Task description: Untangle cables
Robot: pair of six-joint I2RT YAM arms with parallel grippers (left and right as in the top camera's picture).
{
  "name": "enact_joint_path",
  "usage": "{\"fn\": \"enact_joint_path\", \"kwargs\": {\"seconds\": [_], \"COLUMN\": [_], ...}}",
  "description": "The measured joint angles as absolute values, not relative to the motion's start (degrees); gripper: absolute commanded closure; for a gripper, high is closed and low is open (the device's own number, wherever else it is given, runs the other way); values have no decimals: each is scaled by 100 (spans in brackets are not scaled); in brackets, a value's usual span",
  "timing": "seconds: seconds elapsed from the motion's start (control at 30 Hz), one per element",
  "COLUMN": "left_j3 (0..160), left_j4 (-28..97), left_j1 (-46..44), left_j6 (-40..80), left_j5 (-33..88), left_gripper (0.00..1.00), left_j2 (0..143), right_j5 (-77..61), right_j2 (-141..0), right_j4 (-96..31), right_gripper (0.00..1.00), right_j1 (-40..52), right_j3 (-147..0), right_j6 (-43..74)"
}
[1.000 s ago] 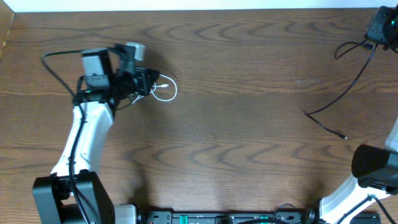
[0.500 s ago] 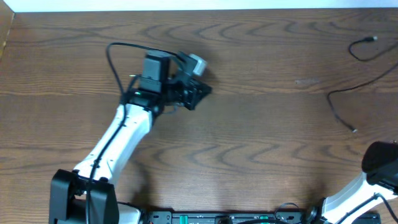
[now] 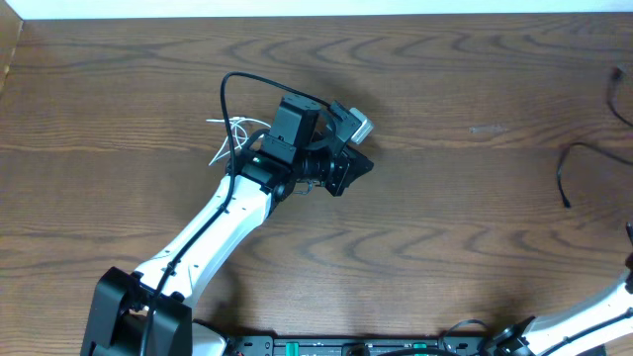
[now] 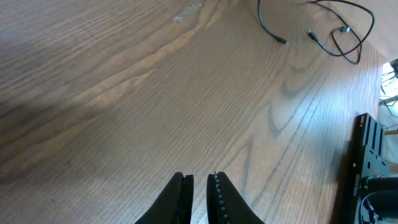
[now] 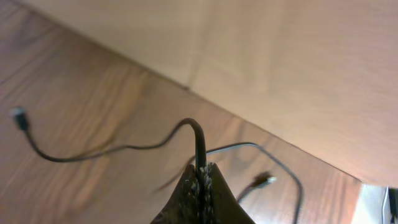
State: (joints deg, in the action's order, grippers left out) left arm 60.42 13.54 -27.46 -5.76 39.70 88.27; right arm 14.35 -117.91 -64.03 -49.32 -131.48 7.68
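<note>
The black cable should next be lowered and released by my right gripper on the tabletop below, beside the light wall, well apart from the white one.
The white cable lies loose on the table left of my left arm, partly hidden by the arm's own black wire. My left gripper is to its right, apart from it. In the left wrist view its jaws are nearly closed with a narrow gap and hold nothing. The black cable lies at the far right and also shows in the left wrist view. My right gripper is shut on the black cable, which hangs off with a plug at each end. That gripper is outside the overhead view.
A light wall or board rises at the table's right edge, close to my right gripper. A black frame runs along the table's front edge. The right arm's base sits at the bottom right.
My left arm has swung right, away from the white cable, which now lies spread behind it. The black cable has been dragged right to the table's edge, and the right gripper has left the overhead view.
</note>
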Motion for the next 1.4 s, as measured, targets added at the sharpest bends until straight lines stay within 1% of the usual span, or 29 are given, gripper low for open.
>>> {"fn": "enact_joint_path", "kwargs": {"seconds": [0.17,0.3,0.5,0.7,0.9,1.1,1.33,1.37,1.4], "left_j3": [6042,6042,6042,6042,6042,6042,6042,6042,6042], "left_j4": [1398,1468,1544,1610,1614,1614,1614,1614,1614], "left_j1": [-2762,-2762,-2762,-2766,-2915,-3151,-3382,-3406,-3428], "left_j6": [-576,-576,-576,-576,-576,-576,-548,-537,-530], "left_j5": [3946,3927,3905,3905,3903,3903,3859,3859,3859], "left_gripper": [85,85,85,85,85,85,85,85,85], "left_j2": [8827,8829,8827,8829,8827,8829,8829,8829,8827], "right_j5": [1225,1090,974,884,1061,1275,1339,1352,1350], "right_j2": [-11791,-11791,-11791,-11874,-12556,-13432,-13885,-13937,-13998], "right_j4": [-6381,-6272,-5881,-5566,-5575,-5621,-5662,-5669,-5675], "right_gripper": [99,99,99,99,99,99,99,98,90], "right_j1": [-5441,-5553,-5330,-4849,-4469,-4497,-4700,-4718,-4737], "right_j3": [-13148,-13148,-13148,-13150,-13163,-13161,-13159,-13159,-13159], "right_j6": [899,961,1022,1007,1048,1114,1111,1114,1111]}}
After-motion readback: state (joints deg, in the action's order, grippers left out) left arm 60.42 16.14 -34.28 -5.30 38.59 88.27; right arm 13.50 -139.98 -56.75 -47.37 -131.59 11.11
